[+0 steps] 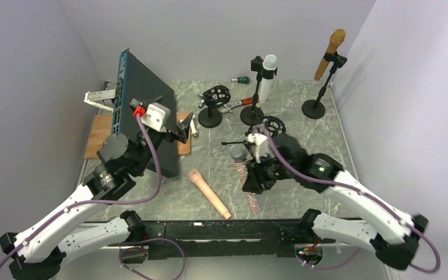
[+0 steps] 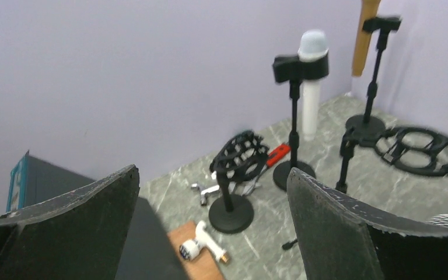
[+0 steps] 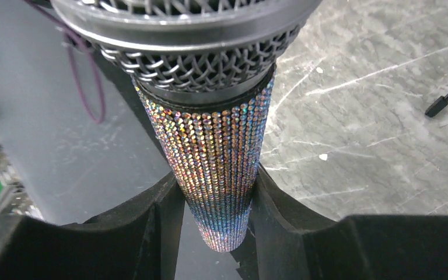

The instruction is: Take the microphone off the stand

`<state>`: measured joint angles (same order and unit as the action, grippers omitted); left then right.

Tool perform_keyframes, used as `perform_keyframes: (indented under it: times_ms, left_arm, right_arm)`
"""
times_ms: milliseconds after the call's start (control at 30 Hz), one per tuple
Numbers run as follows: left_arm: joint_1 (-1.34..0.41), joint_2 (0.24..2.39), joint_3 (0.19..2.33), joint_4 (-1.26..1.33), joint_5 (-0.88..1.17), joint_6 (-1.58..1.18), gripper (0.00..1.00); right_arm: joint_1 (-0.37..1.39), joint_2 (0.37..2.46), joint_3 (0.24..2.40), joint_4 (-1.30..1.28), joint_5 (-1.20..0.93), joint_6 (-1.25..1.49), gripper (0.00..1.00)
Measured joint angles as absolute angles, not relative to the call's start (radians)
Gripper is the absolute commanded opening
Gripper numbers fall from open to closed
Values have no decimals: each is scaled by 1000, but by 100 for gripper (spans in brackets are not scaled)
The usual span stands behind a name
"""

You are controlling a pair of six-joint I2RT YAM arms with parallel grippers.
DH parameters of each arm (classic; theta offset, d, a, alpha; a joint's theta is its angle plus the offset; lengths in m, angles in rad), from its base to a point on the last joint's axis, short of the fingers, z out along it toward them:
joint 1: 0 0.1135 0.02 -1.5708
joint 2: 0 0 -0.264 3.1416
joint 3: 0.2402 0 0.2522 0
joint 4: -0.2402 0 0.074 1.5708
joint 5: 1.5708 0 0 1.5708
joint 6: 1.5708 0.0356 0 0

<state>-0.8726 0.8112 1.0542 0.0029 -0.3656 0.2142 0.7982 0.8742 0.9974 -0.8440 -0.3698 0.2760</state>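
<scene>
My right gripper swings to its left in the top view next, descends to bare marble (image 1: 224,182) beside the pink microphone and releases the sequin-covered microphone's handle.
The microphone (image 3: 213,146), with a sequin-covered handle and a grey mesh head (image 1: 238,153), is in my right gripper (image 3: 217,186), which is shut on the tapered lower part of the handle. In the top view it is tilted over the middle of the table, under my right gripper (image 1: 254,178). Just behind it is an empty shock-mount stand (image 1: 273,125), apart from the microphone. My left gripper (image 2: 213,175) is open and empty, raised over the left side of the table (image 1: 182,126).
A pink microphone (image 1: 209,193) lies on the marble table (image 1: 303,146) near the front. At the back are a second empty shock-mount stand (image 1: 213,100), a white microphone on a stand (image 1: 266,69) and a gold one on a stand (image 1: 330,53). A dark panel (image 1: 143,87) leans at the left.
</scene>
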Motion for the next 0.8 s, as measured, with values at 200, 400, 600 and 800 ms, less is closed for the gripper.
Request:
perform_keyframes:
  times_ms: [200, 400, 600, 800]
  left_arm:
    - [-828, 692, 826, 72, -395, 223, 99]
    - [-823, 648, 794, 103, -427, 196, 99]
    - [-848, 614, 791, 138, -467, 197, 99]
    - [-882, 611, 787, 154, -487, 210, 100]
  right_arm:
    - [966, 1200, 1134, -864, -117, 330, 0]
    - [986, 1482, 1282, -886, 12, 363, 0]
    - [1002, 1676, 1382, -901, 65, 384, 4]
    - [1006, 1784, 1405, -903, 70, 389, 6]
